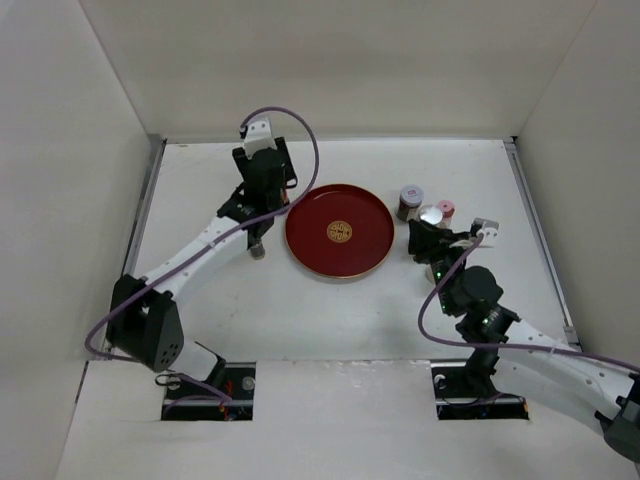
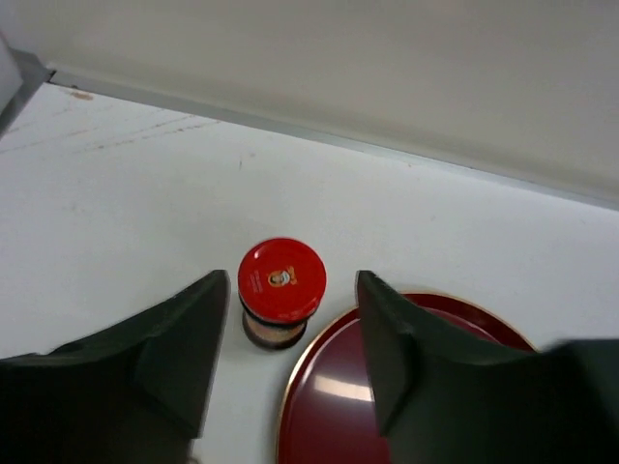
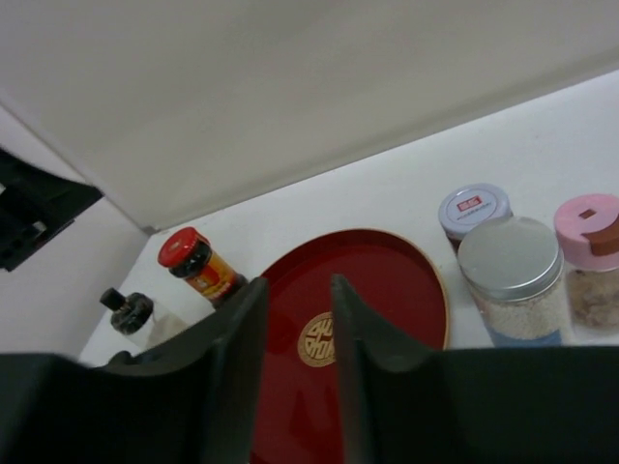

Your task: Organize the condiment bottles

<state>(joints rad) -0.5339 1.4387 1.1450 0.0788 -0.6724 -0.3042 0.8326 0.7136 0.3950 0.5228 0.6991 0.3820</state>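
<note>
Next, the left gripper opens wider, then moves down around the red lid [image 2: 281, 281], which shows between its fingers but is still below them.
A round red tray [image 1: 362, 212] with nothing on it lies mid-table. A red-lidded dark jar [image 2: 280, 290] stands on the table just off the tray's left rim [image 2: 319, 387]. It sits right ahead of the gap between my left gripper's [image 2: 292, 282] open fingers, and in the top view that gripper [image 1: 264, 215] hides it. A black-capped bottle [image 1: 257, 248] stands beside it. Right of the tray stand a grey-lidded jar [image 3: 474, 208], a silver-lidded, blue-banded jar [image 3: 510, 275] and a pink-lidded jar [image 3: 590, 242]. My right gripper [image 3: 297, 285] is slightly open and empty, just before them, pointing over the tray.
White walls close in the table at the back, left and right, with metal strips [image 1: 150, 190] along their feet. The left arm and its purple cable [image 1: 300, 130] arch over the table left of the tray. The three right-hand jars [image 1: 430, 207] stand close together.
</note>
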